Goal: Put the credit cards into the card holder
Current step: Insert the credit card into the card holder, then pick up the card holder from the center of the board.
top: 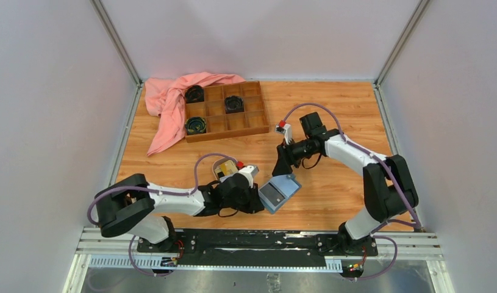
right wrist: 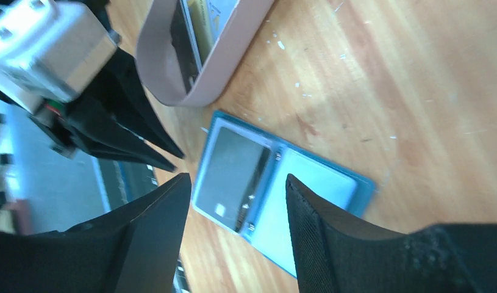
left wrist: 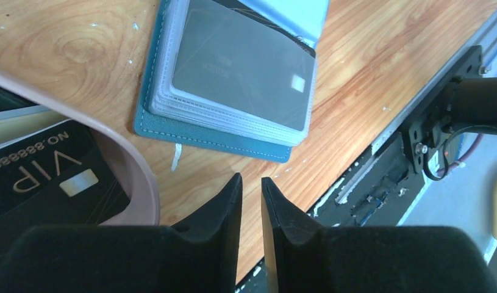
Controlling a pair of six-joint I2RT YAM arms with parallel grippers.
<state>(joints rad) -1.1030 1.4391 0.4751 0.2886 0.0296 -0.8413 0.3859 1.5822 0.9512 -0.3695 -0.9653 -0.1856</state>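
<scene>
My right gripper moves down toward the right in the top view onto the card holder's edge (top: 297, 182) (right wrist: 363, 196) opposite the grey card next, as its open fingers still hover above.
The blue card holder (top: 281, 189) lies open on the table near the front. It also shows in the left wrist view (left wrist: 172, 125) and the right wrist view (right wrist: 319, 195). A grey card (left wrist: 239, 61) sits in its clear slot on the left half, also seen in the right wrist view (right wrist: 230, 171). A black VIP card (left wrist: 50, 177) and a yellow-gold card (top: 223, 166) lie in the pink dish (left wrist: 139, 177). My left gripper (left wrist: 250, 178) is almost closed and empty, just short of the holder's left edge. My right gripper (right wrist: 236, 177) is open and empty, above the holder.
A brown wooden compartment tray (top: 230, 125) with black round items stands at the back, with a pink cloth (top: 166, 101) draped over its left corner. The table's front edge and black rail (left wrist: 416, 140) are close in front of the left gripper.
</scene>
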